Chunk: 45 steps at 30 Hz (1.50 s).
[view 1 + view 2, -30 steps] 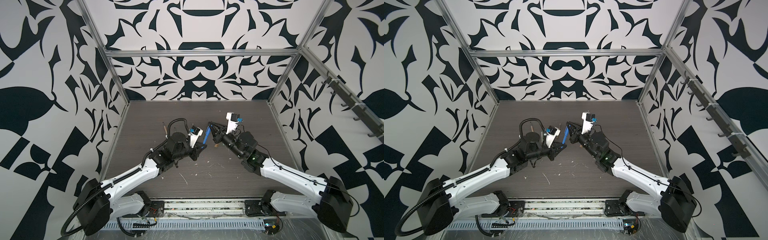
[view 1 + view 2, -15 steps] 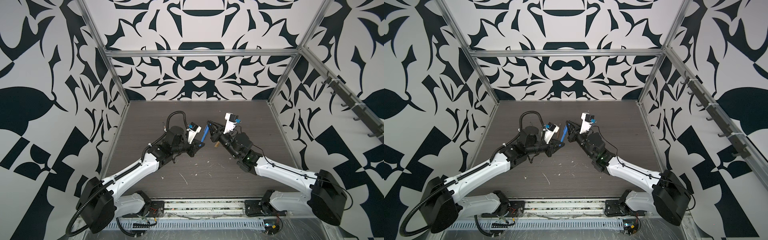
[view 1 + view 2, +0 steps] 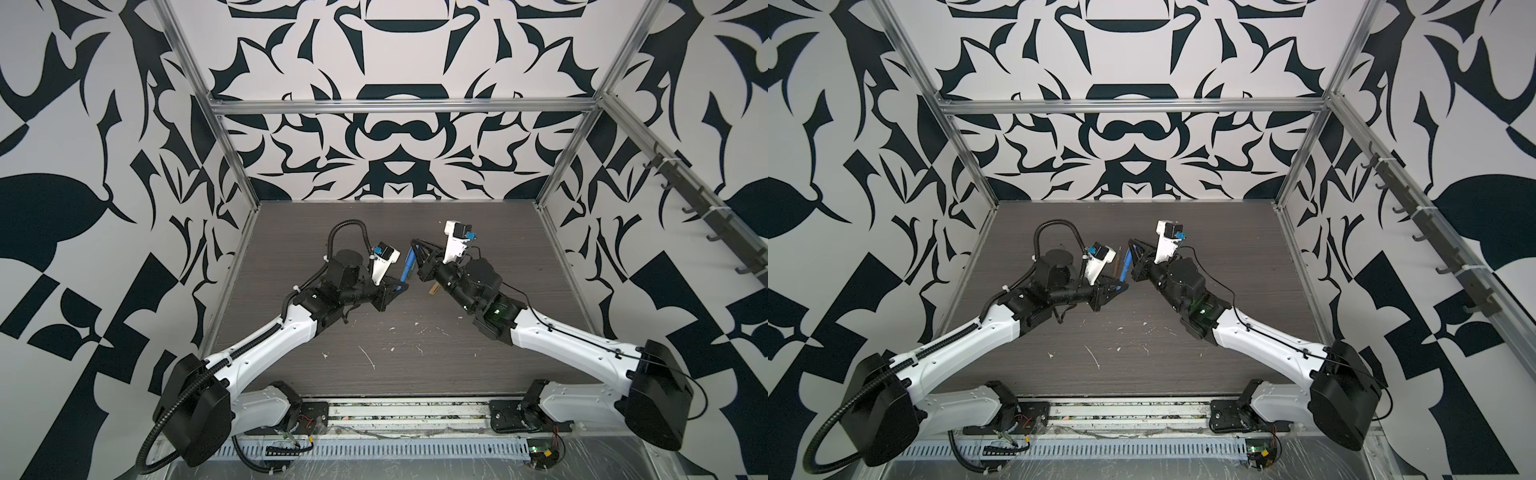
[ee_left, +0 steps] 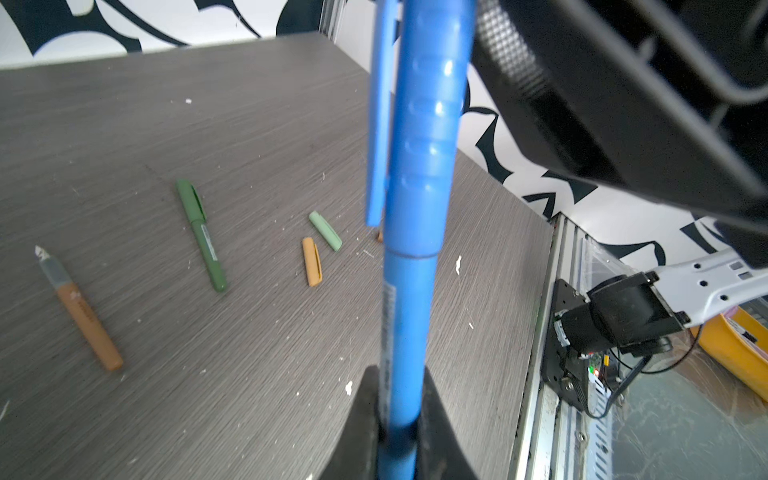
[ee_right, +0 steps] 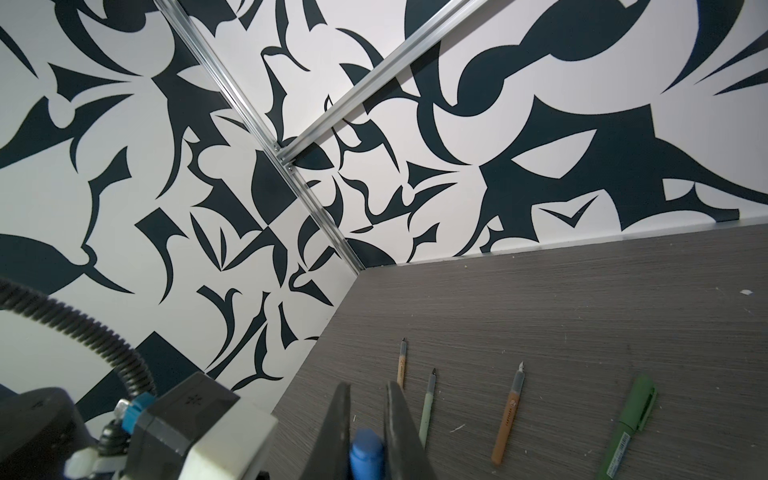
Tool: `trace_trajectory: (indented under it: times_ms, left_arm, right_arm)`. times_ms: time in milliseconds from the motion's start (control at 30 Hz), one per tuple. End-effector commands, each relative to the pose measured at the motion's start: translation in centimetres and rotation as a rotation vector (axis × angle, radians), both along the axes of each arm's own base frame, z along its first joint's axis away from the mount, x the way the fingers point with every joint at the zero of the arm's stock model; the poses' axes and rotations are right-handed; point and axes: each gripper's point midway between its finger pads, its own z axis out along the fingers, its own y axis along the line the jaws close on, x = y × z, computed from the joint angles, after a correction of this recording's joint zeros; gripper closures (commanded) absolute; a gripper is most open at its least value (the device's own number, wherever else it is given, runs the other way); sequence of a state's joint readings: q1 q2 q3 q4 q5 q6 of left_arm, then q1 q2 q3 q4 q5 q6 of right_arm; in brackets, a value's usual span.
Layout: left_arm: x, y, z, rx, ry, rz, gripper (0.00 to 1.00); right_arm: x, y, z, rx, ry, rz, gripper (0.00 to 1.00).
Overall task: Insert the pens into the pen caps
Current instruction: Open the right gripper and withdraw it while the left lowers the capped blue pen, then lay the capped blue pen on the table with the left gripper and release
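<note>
The blue pen (image 4: 405,316) goes outward and down with my left gripper next, tipping onto the bare strip (image 4: 150,278) between the orange-brown and dark green pens, because its cap is on.
My left gripper (image 4: 397,376) is shut on the lower barrel of the blue pen (image 4: 405,316), held up above the table. The blue pen cap (image 4: 428,124) sits over the pen's upper end, down to a seam. My right gripper (image 5: 368,384) is shut on that blue cap (image 5: 365,455). In both top views the two grippers meet mid-table at the blue pen (image 3: 407,266) (image 3: 1124,270). On the table lie the tan pen (image 5: 401,365), pale green pen (image 5: 426,411), orange-brown pen (image 5: 509,419) and a capped dark green pen (image 5: 627,428). A pale green cap (image 4: 325,230) and tan cap (image 4: 311,262) lie loose.
White scratch marks and flecks (image 3: 368,357) dot the dark table's front half. Patterned walls with metal frame posts (image 3: 245,199) close in the table on three sides. The arm bases stand on a rail (image 3: 395,415) along the front edge.
Both grippers have shifted slightly toward the back of the table, keeping the blue pen and cap between them. Neither grip has changed.
</note>
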<state>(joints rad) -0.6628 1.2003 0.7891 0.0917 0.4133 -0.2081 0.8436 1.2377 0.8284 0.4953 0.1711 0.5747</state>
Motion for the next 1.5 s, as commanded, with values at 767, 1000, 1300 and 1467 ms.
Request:
trace_trajectory:
  times_ms: [767, 1000, 1300, 1467]
  left_arm:
    - [10.7, 1.1, -7.4, 0.218, 0.245, 0.391, 1.00]
    - [15.1, -0.9, -13.8, 0.461, 0.392, 0.399, 1.00]
    - [17.0, -1.1, -19.5, 0.657, 0.517, 0.420, 0.96]
    - [17.0, -1.1, -21.1, 0.700, 0.567, 0.427, 0.93]
  right_arm:
    - [-7.4, -10.2, -7.2, -0.356, 0.211, -0.127, 0.64]
    - [-8.8, -14.3, -8.9, -0.366, 0.229, -0.211, 0.64]
    - [-8.7, -15.4, -9.1, -0.398, 0.211, -0.244, 0.64]
    - [-8.7, -15.3, -9.6, -0.402, 0.212, -0.241, 0.64]
